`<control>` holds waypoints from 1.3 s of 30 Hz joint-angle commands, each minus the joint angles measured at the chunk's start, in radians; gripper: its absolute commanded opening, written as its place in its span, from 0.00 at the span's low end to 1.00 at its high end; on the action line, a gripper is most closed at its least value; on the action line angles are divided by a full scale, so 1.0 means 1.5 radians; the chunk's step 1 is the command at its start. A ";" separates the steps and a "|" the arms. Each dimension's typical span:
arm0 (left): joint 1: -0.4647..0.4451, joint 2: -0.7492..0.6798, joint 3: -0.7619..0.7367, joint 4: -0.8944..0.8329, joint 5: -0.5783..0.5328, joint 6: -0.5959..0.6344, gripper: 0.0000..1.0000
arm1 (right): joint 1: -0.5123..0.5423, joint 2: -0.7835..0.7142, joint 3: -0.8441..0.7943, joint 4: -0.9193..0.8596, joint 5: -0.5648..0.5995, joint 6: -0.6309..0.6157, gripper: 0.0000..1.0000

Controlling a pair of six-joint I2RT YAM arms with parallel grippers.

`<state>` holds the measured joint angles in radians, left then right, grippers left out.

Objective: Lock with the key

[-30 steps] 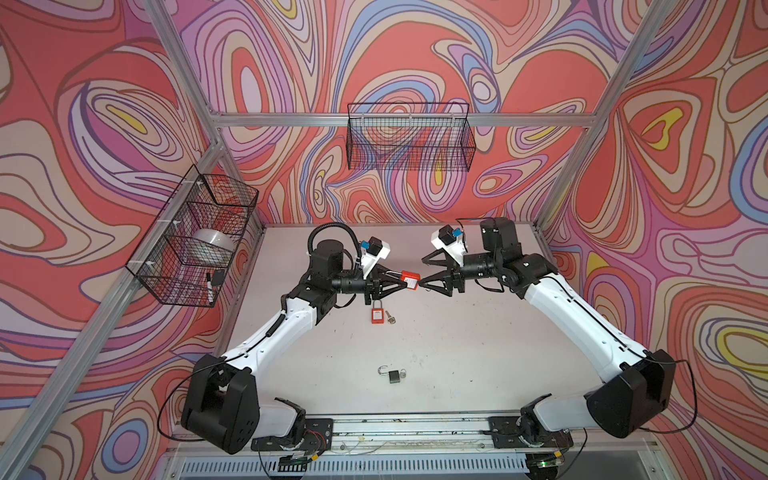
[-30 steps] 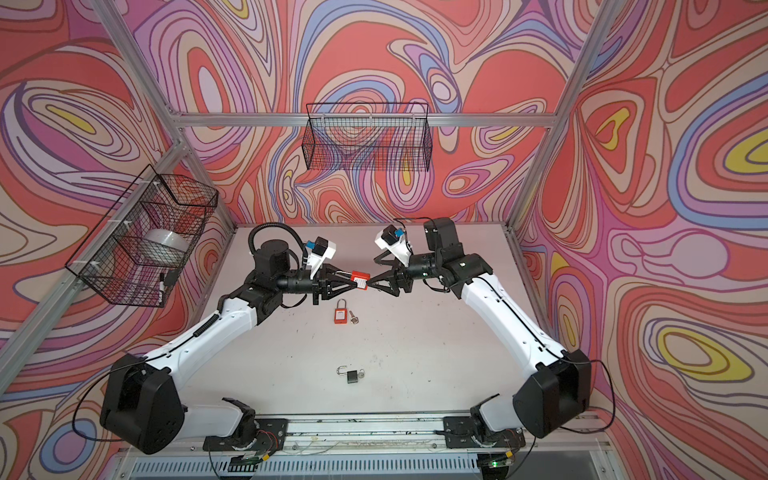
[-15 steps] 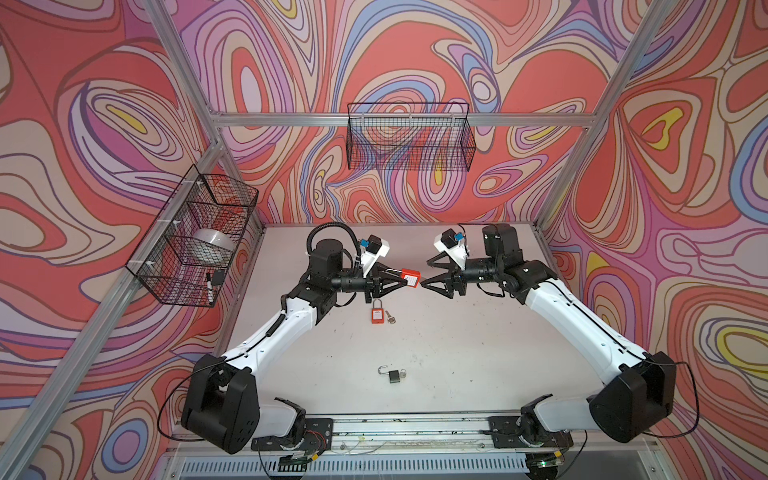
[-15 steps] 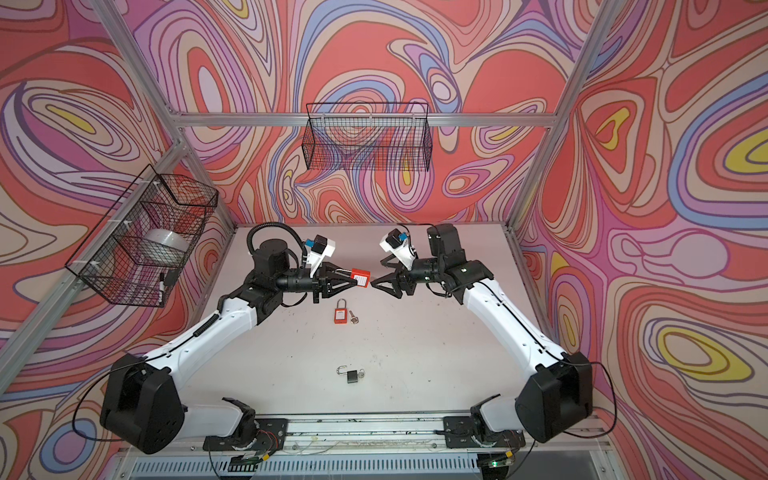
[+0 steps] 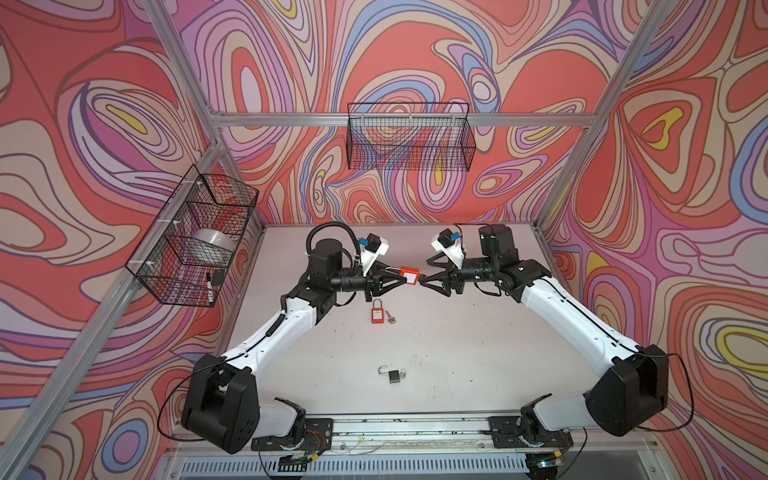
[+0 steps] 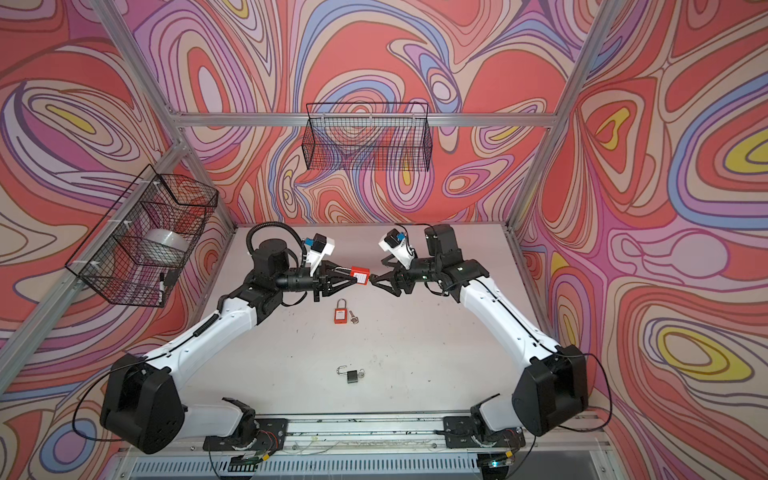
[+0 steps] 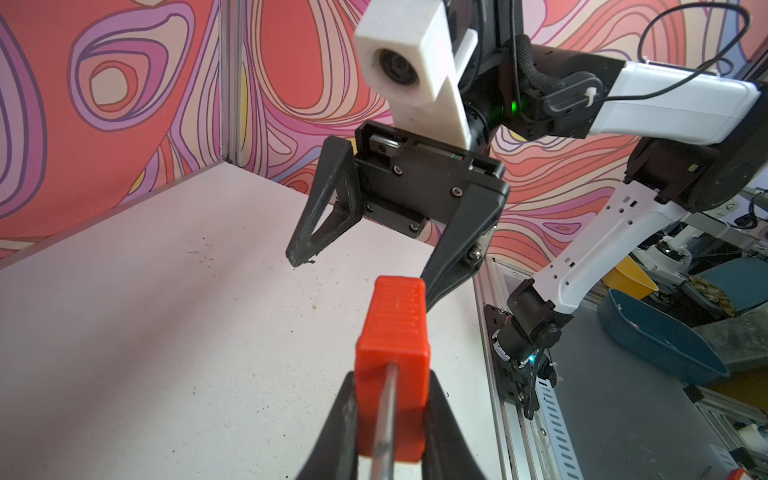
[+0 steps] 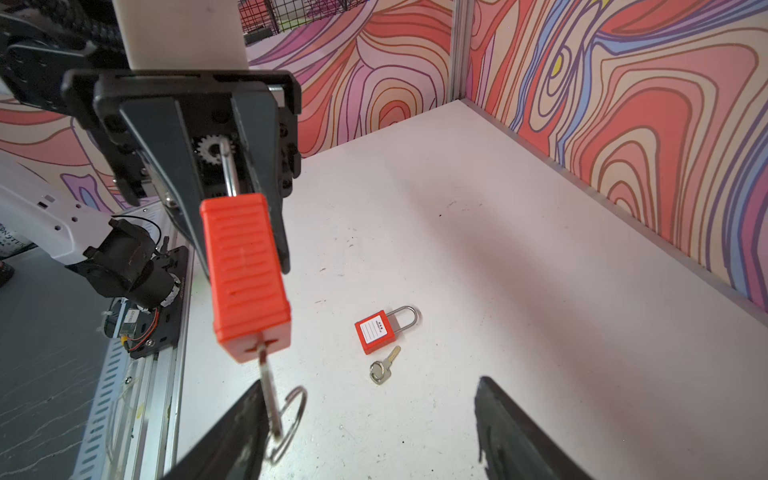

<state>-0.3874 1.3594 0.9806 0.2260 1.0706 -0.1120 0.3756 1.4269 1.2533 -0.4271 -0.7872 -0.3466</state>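
My right gripper swings sideways next to bring the small silver key's ringed end (image 8: 276,425) midway between its fingers and closes there, since that end sits beside one finger.
My left gripper (image 5: 401,277) is shut on a red padlock (image 5: 409,277), held level above the table, its body pointing at my right gripper (image 5: 424,272). In the left wrist view the padlock (image 7: 395,353) sits clamped between the fingers, its steel shackle running back toward the camera. The right wrist view shows a key (image 8: 268,395) stuck in the padlock's (image 8: 245,270) end face, with a ring (image 8: 291,419) hanging from it. My right gripper (image 8: 370,386) is open wide. The key lies close beside one finger (image 8: 237,432), far from the other.
On the table below lie a second red padlock (image 5: 377,312) with a loose key (image 5: 390,319) beside it. A small black padlock (image 5: 392,375) with its shackle open lies nearer the front. Wire baskets hang on the back wall (image 5: 409,137) and left wall (image 5: 195,241).
The right gripper has shifted only slightly at the key end of the held padlock and stays open. The left arm holds still with the padlock.
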 commanded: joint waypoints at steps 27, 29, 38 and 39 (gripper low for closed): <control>0.005 -0.012 -0.008 0.036 0.015 -0.007 0.00 | -0.011 0.019 0.056 -0.060 -0.161 0.025 0.50; 0.005 -0.013 -0.008 0.038 0.016 -0.009 0.00 | -0.012 0.035 0.069 -0.077 -0.177 0.021 0.44; 0.005 -0.014 -0.008 0.037 0.013 -0.009 0.00 | -0.010 0.032 0.061 -0.090 -0.180 0.005 0.33; 0.006 -0.013 -0.008 0.038 0.013 -0.009 0.00 | -0.010 0.032 0.061 -0.095 -0.180 0.002 0.30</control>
<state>-0.3843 1.3594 0.9726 0.2375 1.0729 -0.1230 0.3649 1.4811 1.3407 -0.5331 -1.0340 -0.3252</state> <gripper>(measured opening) 0.216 0.314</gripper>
